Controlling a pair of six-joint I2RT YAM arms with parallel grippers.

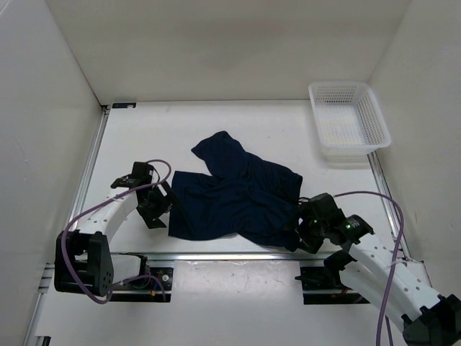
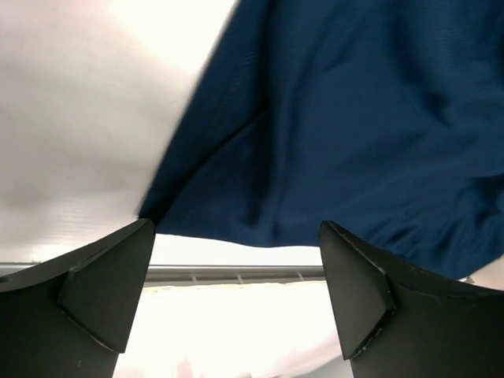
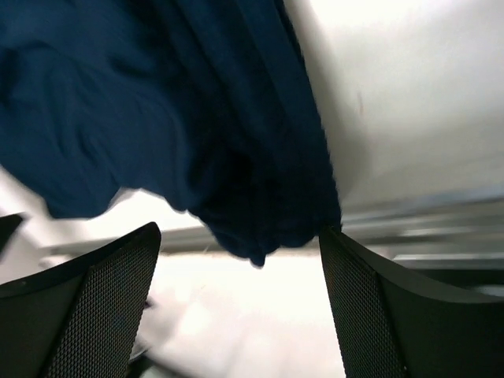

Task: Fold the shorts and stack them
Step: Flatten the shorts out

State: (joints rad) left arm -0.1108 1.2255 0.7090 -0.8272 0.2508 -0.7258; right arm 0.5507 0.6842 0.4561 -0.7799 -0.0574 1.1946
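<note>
I should next move my open left gripper gently back toward the metal bar, onto the shorts' near corner (image 1: 173,233) (image 2: 161,218) beside it, because that corner is still just beyond my fingers.
The dark navy shorts (image 1: 234,194) lie spread and rumpled on the white table, one leg reaching toward the back. My left gripper (image 1: 160,207) sits at their near left edge and is open, with nothing between its fingers; in the left wrist view the shorts (image 2: 354,126) fill the upper right, just beyond the fingertips. At the near right corner of the cloth my right gripper (image 1: 302,234) stands open. In the right wrist view a bunched fold of the shorts (image 3: 236,181) hangs just ahead of the wide-apart jaws, not pinched.
A white mesh basket (image 1: 349,122) stands at the back right against the wall. A metal rail (image 1: 230,256) runs along the table's near edge, with both arm bases below it. White walls close in the left, right and back.
</note>
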